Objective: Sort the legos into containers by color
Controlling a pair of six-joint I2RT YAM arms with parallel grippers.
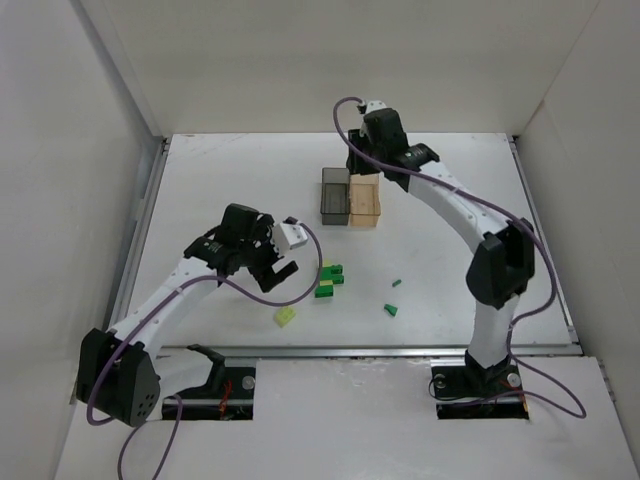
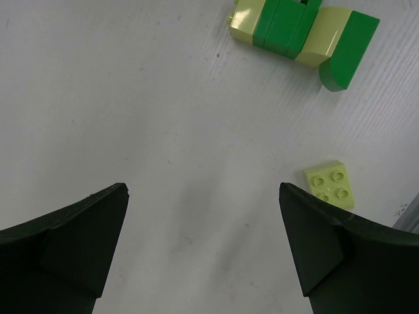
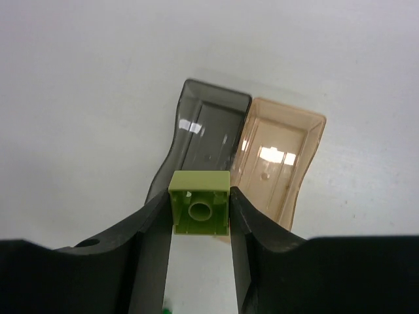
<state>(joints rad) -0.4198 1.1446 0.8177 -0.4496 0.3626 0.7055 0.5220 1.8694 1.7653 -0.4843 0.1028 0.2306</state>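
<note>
Next, my right gripper, hanging high above both boxes, moves down toward the right in its wrist view, over the pale orange-tan box [image 1: 365, 200] [image 3: 283, 152] to release the lego.
My right gripper [image 3: 200, 216] is shut on a pale yellow-green lego [image 3: 200, 202], held above the far edge of the containers. The smoky dark grey box [image 3: 208, 127] and the pale orange-tan box [image 3: 283, 152] stand joined side by side, and both look empty. In the top view the right gripper [image 1: 360, 163] hovers just behind these boxes [image 1: 335, 196]. My left gripper [image 2: 203, 191] is open and empty over bare table. A pale yellow-green lego [image 2: 331, 184] lies beside its right finger. A cluster of green and pale legos [image 2: 294, 26] lies farther ahead.
In the top view the cluster [image 1: 330, 272] sits mid-table, with a green brick [image 1: 323, 291] at its near end. A pale brick [image 1: 286, 317] lies near the front edge. Two small green bricks [image 1: 397, 283] [image 1: 391, 309] lie to the right. White walls enclose the table.
</note>
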